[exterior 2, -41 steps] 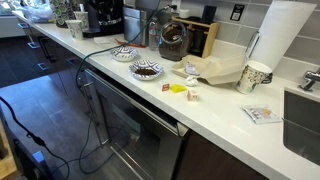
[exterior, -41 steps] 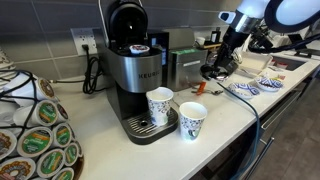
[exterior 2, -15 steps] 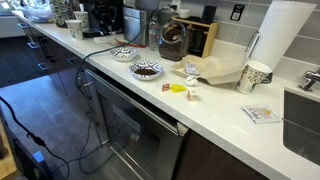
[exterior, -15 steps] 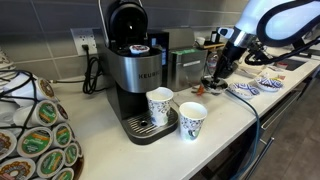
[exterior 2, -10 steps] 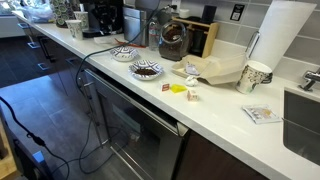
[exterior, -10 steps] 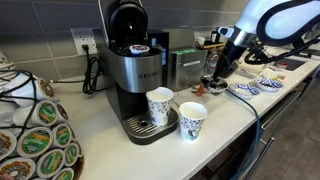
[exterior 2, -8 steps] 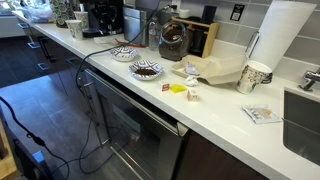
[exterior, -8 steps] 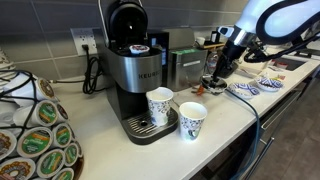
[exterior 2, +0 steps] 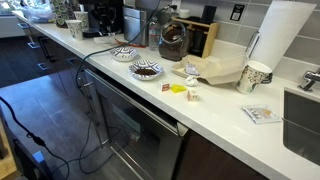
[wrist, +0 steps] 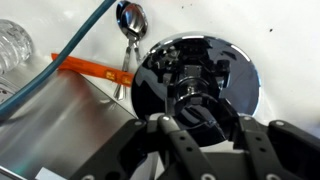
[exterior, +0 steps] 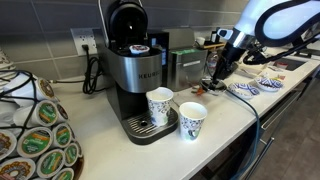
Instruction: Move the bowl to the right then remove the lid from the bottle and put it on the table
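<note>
The spoons lie by the left side of the lid in the wrist view, so my gripper will carry the lid down and toward the right in that view, to release it on bare tabletop.
In the wrist view a shiny dark round lid hangs over the white table (wrist: 290, 40) right under my gripper (wrist: 205, 125). The two black fingers stand partway closed over the lid's middle part, and they look shut on it. In an exterior view the gripper (exterior: 213, 80) points straight down at the table (exterior: 225, 110), between the silver box and the patterned dishes. The arm does not show in the view along the counter. A clear plastic bottle shows in every view.
Two spoons (wrist: 130, 25), an orange strip (wrist: 90, 68) and a blue-green cable (wrist: 60, 60) show beside the lid. A coffee machine (exterior: 135, 70) and two paper cups (exterior: 190, 120) stand nearby. Two patterned dishes (exterior 2: 135, 62), a paper bag (exterior 2: 215, 70) and a paper towel roll (exterior 2: 275, 35) stand further along.
Over the last second the gripper has moved down. Before that the gripper came down a little and turned more upright over the same spot.
</note>
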You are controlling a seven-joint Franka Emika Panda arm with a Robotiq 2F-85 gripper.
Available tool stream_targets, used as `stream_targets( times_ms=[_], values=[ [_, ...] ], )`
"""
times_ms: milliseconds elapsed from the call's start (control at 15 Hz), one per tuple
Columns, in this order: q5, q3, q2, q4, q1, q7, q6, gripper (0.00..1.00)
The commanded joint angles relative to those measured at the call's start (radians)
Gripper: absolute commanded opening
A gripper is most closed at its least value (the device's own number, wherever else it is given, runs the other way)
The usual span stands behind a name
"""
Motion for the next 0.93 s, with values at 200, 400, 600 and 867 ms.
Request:
stream_targets(
  times_ms=[200, 400, 600, 867],
  values=[
    [0.006, 0.019, 0.061, -0.016, -0.007, -0.004, 0.063, 0.21],
    [-0.031, 0.017, 0.095, 0.0, 0.008, 0.015, 0.054, 0.21],
    [-0.091, 0.008, 0.124, 0.024, 0.034, 0.037, 0.012, 0.21],
    [-0.147, 0.011, 0.104, 0.029, 0.05, 0.057, 0.006, 0.72]
  ],
)
